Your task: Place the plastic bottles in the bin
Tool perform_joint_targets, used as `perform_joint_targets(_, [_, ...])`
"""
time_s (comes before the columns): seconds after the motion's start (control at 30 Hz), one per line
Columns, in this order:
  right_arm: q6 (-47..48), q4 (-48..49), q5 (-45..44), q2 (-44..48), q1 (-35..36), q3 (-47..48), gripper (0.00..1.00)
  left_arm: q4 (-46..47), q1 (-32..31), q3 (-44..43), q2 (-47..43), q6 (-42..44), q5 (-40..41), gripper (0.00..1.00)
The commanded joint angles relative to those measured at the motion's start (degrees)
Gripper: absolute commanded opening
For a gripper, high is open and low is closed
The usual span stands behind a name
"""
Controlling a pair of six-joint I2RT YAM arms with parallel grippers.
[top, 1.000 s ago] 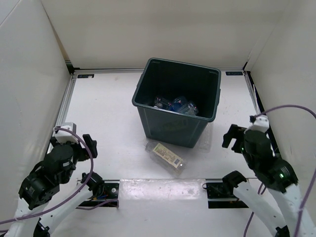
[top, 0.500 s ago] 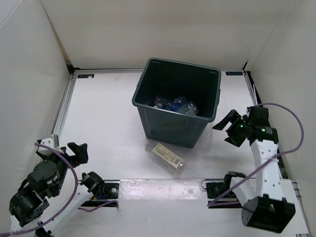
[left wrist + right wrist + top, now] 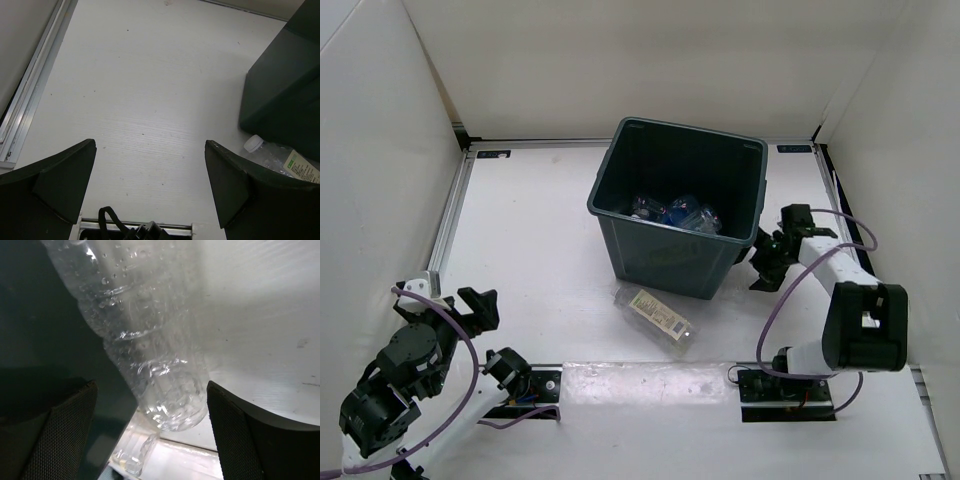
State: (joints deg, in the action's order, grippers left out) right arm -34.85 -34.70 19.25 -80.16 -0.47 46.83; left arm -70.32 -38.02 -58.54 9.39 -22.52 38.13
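Observation:
The clear bottle's far part [image 3: 112,277] lies outward of my right gripper beside the bin, so next my right gripper needs to go outward and to the left in the top view onto it.
The dark grey-green bin [image 3: 620,230] stands mid-table with several bottles [image 3: 675,212] inside. A clear bottle with a cream label [image 3: 657,312] lies on the table in front of the bin; its white cap [image 3: 254,143] shows in the left wrist view. My right gripper [image 3: 763,263] is low at the bin's right side. In the right wrist view it [image 3: 151,387] is open, with a clear unlabelled bottle [image 3: 150,335] between its fingers, beside the bin wall [image 3: 40,330]. My left gripper [image 3: 478,305] is open and empty near the front left.
White walls enclose the table on the left, back and right. A metal rail [image 3: 450,210] runs along the left edge. The bin's corner [image 3: 285,85] is to the right of my left gripper. Purple cables loop around both arms.
My right arm swung forward and down from the front right to the bin's right side, around the clear bottle. My left arm drew back toward the front left, then stayed still.

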Motion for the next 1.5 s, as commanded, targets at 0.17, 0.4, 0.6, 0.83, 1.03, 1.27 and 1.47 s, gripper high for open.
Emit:
perform_joint_targets(0.17, [-4.7,0.2,-8.6,-3.6,6.5,5.6,0.9,0.1,-0.1,-0.3,0.7,0.0,0.3,1.0])
perform_joint_targets(0.4, [-5.1,-3.7,-11.6,-8.8,9.1,11.1,0.75,0.3,-0.1,-0.3,0.5,0.0,0.3,1.0])
perform_joint_targets(0.6, [-4.8,-10.0,-15.2,-14.1,11.3,18.3,0.7,0.1,-0.3,-0.3,0.5,0.0,0.3,1.0])
perform_joint_targets(0.83, [-3.0,-21.0,-18.7,-26.2,14.4,30.0,0.67,0.3,-0.1,-0.2,0.1,0.2,-0.2,1.0])
perform_joint_targets(1.03, [-0.6,-28.0,-18.9,-31.4,15.3,36.0,0.69,0.3,-0.3,-0.3,0.4,0.2,-0.5,1.0])
perform_joint_targets(1.27, [4.4,-37.0,-25.5,-39.4,20.9,44.9,0.7,0.1,-0.1,-0.3,-0.3,0.2,-0.4,1.0])
perform_joint_targets(1.47, [6.0,-39.0,-31.4,-40.0,24.4,44.6,0.62,0.1,-0.1,-0.3,-0.2,0.2,-0.5,1.0])
